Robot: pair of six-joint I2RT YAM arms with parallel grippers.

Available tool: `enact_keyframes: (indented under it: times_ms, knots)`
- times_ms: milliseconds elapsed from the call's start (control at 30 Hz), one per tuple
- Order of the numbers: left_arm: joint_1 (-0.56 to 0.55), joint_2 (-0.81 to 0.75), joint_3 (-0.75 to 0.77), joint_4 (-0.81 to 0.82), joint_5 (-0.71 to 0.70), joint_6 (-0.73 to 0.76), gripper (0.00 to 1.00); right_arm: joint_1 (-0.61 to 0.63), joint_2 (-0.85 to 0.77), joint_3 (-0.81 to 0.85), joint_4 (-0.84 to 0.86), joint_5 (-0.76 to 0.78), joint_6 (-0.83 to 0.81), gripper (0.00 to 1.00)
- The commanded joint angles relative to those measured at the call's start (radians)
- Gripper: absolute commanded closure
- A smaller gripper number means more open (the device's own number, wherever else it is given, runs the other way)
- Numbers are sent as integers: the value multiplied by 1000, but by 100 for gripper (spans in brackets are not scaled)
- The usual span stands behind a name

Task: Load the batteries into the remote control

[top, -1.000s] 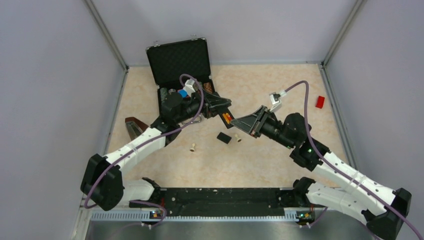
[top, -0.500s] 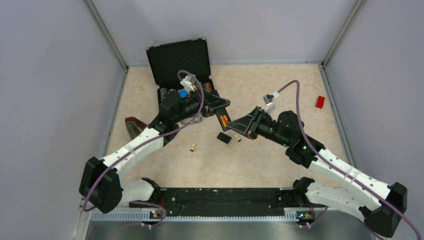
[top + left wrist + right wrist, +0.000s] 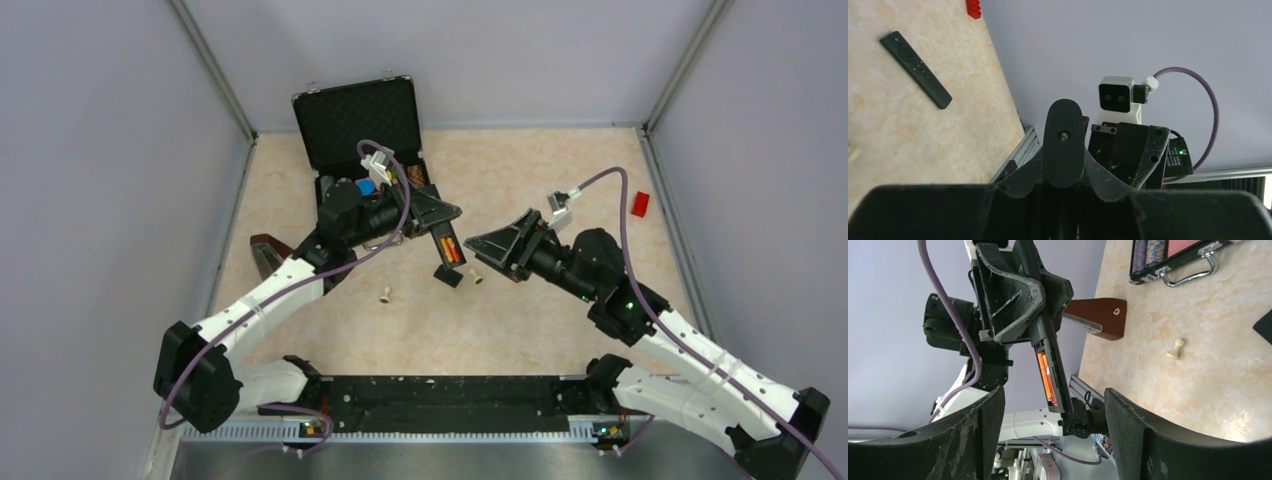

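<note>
I need to tip my right gripper down next and lower it onto the remote control's black back cover [image 3: 448, 276] [image 3: 1265, 326], which is below my gripper and to its left in the top view, with batteries loaded.
My left gripper [image 3: 434, 214] is shut on the upper part of the remote control [image 3: 447, 246], held off the table with its back turned to the right arm. The red-orange batteries [image 3: 1046, 372] lie in its open compartment and show in the top view too [image 3: 451, 247]. Seen from the left wrist, the remote [image 3: 1063, 150] sticks out past the left gripper [image 3: 1063, 202]. My right gripper [image 3: 478, 244] stands open a little to the remote's right. In its wrist view the open gripper [image 3: 1053, 394] frames the remote's lower end [image 3: 1060, 397] without touching it. The small black back cover [image 3: 448, 276] lies on the table below.
An open black case [image 3: 365, 130] stands at the back left, a brown wooden piece [image 3: 268, 250] by the left arm. Two cream pegs [image 3: 384, 295] [image 3: 476, 277] lie mid-table, a red block [image 3: 640, 204] at the right. Another black bar with buttons [image 3: 915, 70] lies on the table.
My right gripper has opened wide and drawn back slightly from the remote. The left gripper has tilted the remote's free end further down.
</note>
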Motion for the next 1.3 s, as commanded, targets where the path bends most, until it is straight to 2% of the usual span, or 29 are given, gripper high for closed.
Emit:
enact_keyframes:
  times_ms: [0, 133, 267, 400, 600, 800, 967, 1133, 1267]
  knots:
    - [10, -60, 44, -86, -39, 106, 100, -25, -24, 60, -109, 50, -70, 29]
    - [16, -113, 38, -274, -173, 233, 100, -51, 56, 144, -368, 108, -216, 36]
    - [21, -183, 4, -398, -262, 328, 100, -51, 201, 211, -532, 158, -401, 41]
    - [22, -235, -23, -457, -298, 438, 100, -51, 334, 205, -540, 174, -517, 42]
    - [23, -312, -54, -510, -356, 586, 100, -49, 439, 203, -445, 88, -611, 42]
    - [27, -341, 5, -705, -577, 552, 100, -35, 577, 249, -346, 9, -784, 38]
    - [40, -356, 38, -858, -746, 456, 100, 14, 799, 409, -419, 43, -1002, 34]
    - [103, -337, 68, -938, -783, 421, 100, 43, 988, 535, -498, 90, -1164, 31]
    - [210, -345, 55, -929, -720, 394, 100, 44, 1073, 595, -556, 114, -1245, 31]
